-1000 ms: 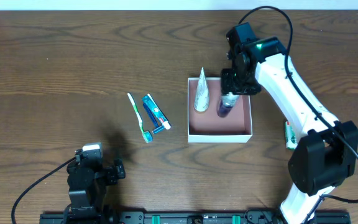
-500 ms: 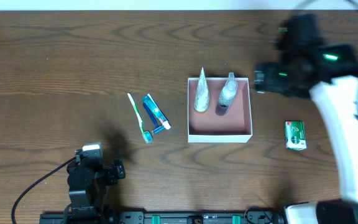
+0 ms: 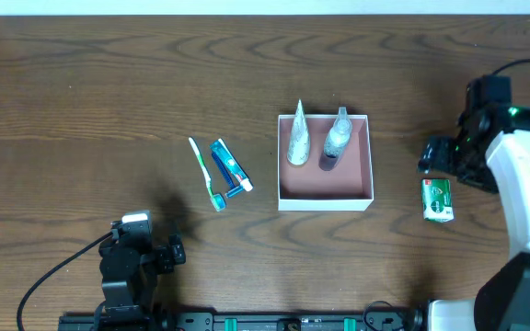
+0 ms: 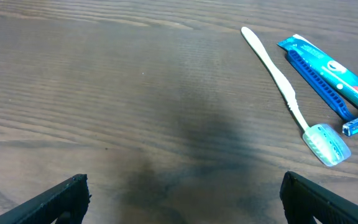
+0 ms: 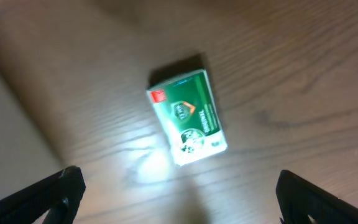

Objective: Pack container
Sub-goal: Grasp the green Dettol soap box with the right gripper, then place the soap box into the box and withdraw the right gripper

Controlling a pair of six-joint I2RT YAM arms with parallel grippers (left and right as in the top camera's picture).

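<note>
The green soap box [image 3: 437, 199] [image 5: 188, 117] comes between the fingers of my right gripper next, as the gripper moves down with its fingers astride the box's long sides.
The container [image 3: 326, 198] is a square white box with a pink-brown inside, mid-table. In it lie a white tube [image 3: 298, 138] and a small clear bottle with a pale top and a dark lower part [image 3: 335, 140]. A white toothbrush [image 3: 204, 172] [image 4: 289, 98] and a blue toothpaste tube [image 3: 230, 165] [image 4: 332, 74] lie left of it. A green soap box [image 3: 437, 199] [image 5: 187, 116] lies right of it. My right gripper [image 3: 438, 158] [image 5: 179, 193] is open and empty, just above the soap box. My left gripper [image 3: 159, 253] [image 4: 182, 196] is open and empty at the front left.
The wooden table's front edge carries a black rail with green clips [image 3: 247, 322]. A black cable [image 3: 53, 276] runs from the left arm's wrist. A pale strip [image 3: 265, 7] borders the far edge.
My right gripper has let go of the small bottle in the container and swung right and back towards me, to above the green soap box. The left arm has not moved.
</note>
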